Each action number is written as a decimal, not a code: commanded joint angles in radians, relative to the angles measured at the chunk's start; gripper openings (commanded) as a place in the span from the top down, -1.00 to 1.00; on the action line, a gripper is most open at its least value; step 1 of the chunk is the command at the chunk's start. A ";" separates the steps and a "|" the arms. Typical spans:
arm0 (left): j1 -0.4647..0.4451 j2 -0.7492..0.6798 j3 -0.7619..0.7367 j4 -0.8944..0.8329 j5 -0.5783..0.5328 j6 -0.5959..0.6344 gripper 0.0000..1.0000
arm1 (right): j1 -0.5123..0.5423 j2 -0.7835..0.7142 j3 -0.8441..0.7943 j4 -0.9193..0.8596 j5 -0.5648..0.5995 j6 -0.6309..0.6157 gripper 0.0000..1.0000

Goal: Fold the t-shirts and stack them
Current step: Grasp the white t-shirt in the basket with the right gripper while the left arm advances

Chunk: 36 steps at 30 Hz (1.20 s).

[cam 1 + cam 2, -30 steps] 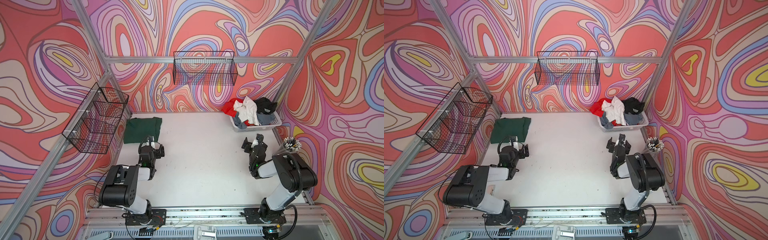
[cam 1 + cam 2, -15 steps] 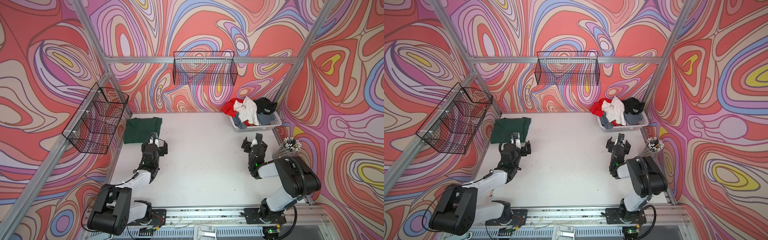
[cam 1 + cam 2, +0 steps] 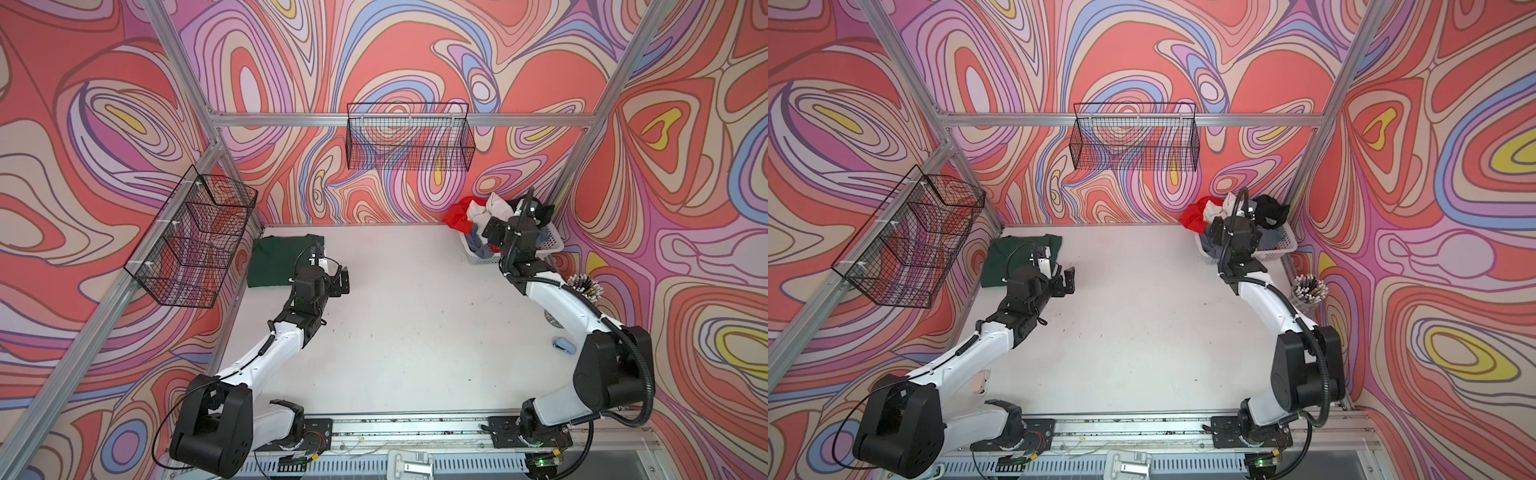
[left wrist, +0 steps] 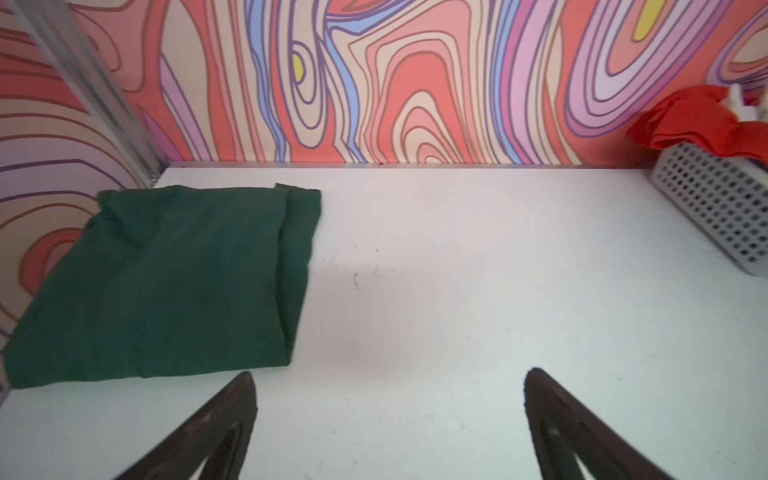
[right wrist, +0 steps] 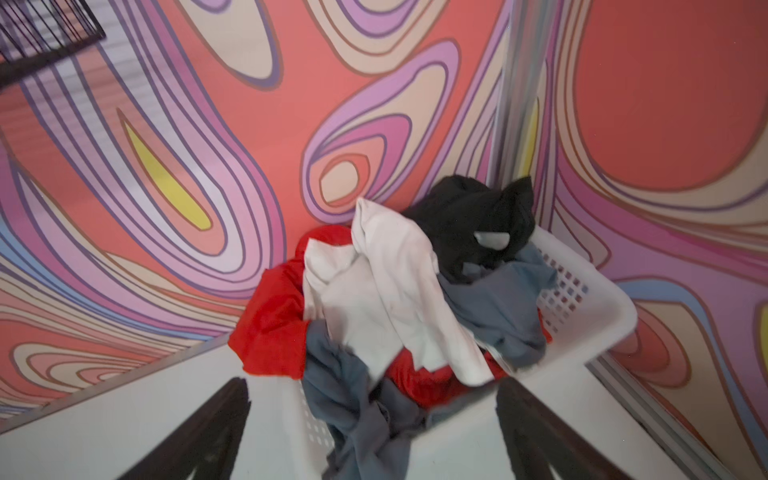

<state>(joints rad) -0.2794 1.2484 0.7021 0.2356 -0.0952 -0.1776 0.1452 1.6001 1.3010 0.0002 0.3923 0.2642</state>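
The fold of white t-shirt (image 3: 500,208) (image 5: 412,293) lies uncovered atop the basket's heap, and my right gripper reaches outward and down onto it next.
A dark green t-shirt (image 3: 282,259) (image 3: 1017,257) (image 4: 166,282) lies folded flat at the table's back left. My left gripper (image 3: 343,282) (image 3: 1069,280) (image 4: 388,374) hovers open and empty just right of the shirt's near corner. Crumpled red (image 5: 270,324), white (image 5: 386,291), black (image 5: 465,216) and grey (image 5: 498,307) t-shirts fill the white perforated basket (image 3: 552,245) (image 5: 602,316) at the back right. My right gripper (image 3: 513,220) (image 3: 1235,224) (image 5: 372,380) hangs open over the basket's near side, above a trailing grey t-shirt and holding nothing.
A black wire basket (image 3: 409,137) hangs on the back wall and another (image 3: 195,237) on the left wall. A cup of pens (image 3: 584,286) and a small blue-grey object (image 3: 563,347) sit by the right wall.
Both arms have stretched out from a tucked pose. The right gripper has moved back to the basket. The left gripper has shifted right, beside the green shirt. Both stay open.
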 commanded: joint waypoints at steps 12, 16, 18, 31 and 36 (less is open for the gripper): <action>-0.107 0.080 0.085 -0.170 0.202 -0.109 -1.00 | -0.087 0.486 0.561 -0.452 -0.078 -0.024 -0.96; -0.109 0.068 0.087 -0.186 0.198 -0.090 -1.00 | -0.146 0.606 0.705 -0.518 -0.059 -0.035 -0.91; -0.109 0.062 0.085 -0.197 0.174 -0.083 -1.00 | -0.154 0.635 0.734 -0.506 -0.044 -0.059 -0.91; -0.110 0.115 0.090 -0.170 0.232 -0.121 -1.00 | -0.159 0.621 0.679 -0.444 -0.062 -0.121 -0.51; -0.110 0.115 0.087 -0.170 0.240 -0.132 -1.00 | -0.159 0.598 0.598 -0.379 -0.078 -0.152 -0.30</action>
<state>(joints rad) -0.3866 1.3571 0.7673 0.0708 0.1253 -0.2897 -0.0162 2.2276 1.9289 -0.4084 0.3237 0.1436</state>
